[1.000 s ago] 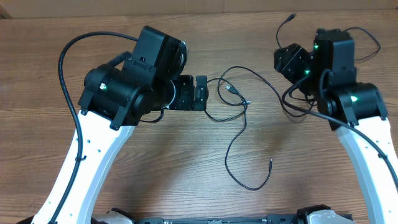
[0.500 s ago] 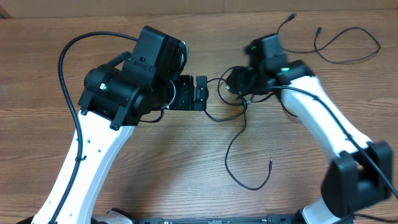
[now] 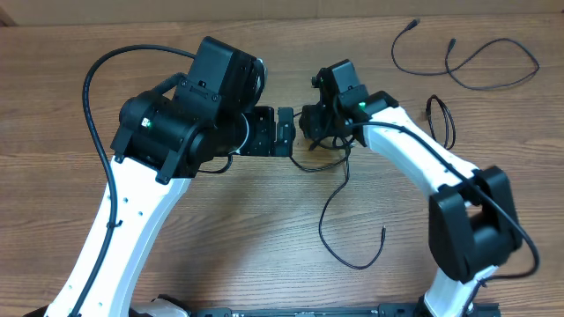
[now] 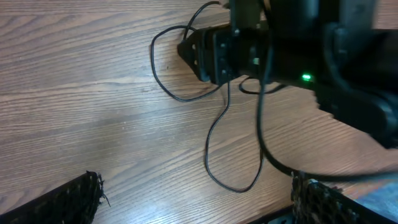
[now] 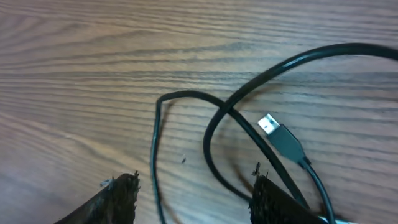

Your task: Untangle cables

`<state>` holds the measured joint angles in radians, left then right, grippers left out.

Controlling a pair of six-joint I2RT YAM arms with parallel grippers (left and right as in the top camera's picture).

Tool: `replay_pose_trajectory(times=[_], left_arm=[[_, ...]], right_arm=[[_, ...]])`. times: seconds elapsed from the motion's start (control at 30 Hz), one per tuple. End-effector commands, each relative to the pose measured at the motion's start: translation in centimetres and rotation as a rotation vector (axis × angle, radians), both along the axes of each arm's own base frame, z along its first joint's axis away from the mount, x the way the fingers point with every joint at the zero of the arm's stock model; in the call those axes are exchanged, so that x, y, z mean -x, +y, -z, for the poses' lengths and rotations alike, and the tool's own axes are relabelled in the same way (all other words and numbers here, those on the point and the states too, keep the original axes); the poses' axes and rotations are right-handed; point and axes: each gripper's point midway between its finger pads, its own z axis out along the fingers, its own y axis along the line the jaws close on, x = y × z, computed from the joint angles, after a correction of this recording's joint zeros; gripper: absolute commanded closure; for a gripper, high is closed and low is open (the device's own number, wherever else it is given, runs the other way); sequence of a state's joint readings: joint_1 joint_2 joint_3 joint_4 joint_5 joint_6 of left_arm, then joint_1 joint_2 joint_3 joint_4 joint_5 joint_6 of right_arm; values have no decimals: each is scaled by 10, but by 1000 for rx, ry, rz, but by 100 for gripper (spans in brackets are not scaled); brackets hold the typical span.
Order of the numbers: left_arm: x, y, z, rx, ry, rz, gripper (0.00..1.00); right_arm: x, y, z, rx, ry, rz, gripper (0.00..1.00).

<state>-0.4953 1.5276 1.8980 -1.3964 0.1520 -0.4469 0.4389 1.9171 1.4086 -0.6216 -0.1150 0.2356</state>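
My right gripper should go down next onto the second cable's bend (image 5: 210,157) beside the crossing. The bend is below, between the spread fingers of my open right gripper in the wrist view.
A thin black cable (image 3: 337,188) lies looped at the table's middle, and its tail ends in a small plug (image 3: 384,231). My right gripper (image 3: 312,125) hovers open over the loops. In the right wrist view its fingers (image 5: 194,180) straddle crossed cable strands (image 5: 214,134) beside a silvery USB plug (image 5: 271,125). My left gripper (image 3: 285,130) is open and empty just left of the loops. In the left wrist view its fingers (image 4: 196,183) stand wide apart, facing the cable (image 4: 217,124). Another loose cable (image 3: 480,66) lies apart at the far right.
A short thin cable loop (image 3: 439,119) lies right of the right arm. The left arm's thick black hose (image 3: 92,88) arcs over the left side. The wooden table (image 3: 220,229) has a far edge at the top.
The right arm has swung from the far right to the middle and now sits over the loops. The cable at the far right lies free. The left arm has not moved.
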Motion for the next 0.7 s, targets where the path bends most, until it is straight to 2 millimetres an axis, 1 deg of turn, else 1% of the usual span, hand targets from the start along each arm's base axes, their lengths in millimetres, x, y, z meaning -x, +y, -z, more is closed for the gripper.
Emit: replay_pose_trajectory(times=[0.0,0.07,0.2,0.27,0.4,0.5,0.6,0.67], left_arm=[[1,4,-6,10,-14,-19,0],[1,4,-6,10,-14,-19,0],[1,4,-6,10,-14,-19,0],[1,4,-6,10,-14,-19,0],[1,4,-6,10,-14,-19,0],[1,4,-6,10,-14,-19,0],[1,4,-6,10,-14,-19,0],[1,4,-6,10,-14,-19,0]], right_arm=[[-6,4,16,14,9,-10,42],[-4,8,23,-1,28,-22,42],[-7,9,35,5,36,-21,43],[-10,10,38,6,28,-18,46],[-18,9,38,11,-1,-1,54],[-21,11,38,4,-14,-2,54],[-21,11,44,7,-5,-2,54],[-19,10,50,14,10,-2,59]])
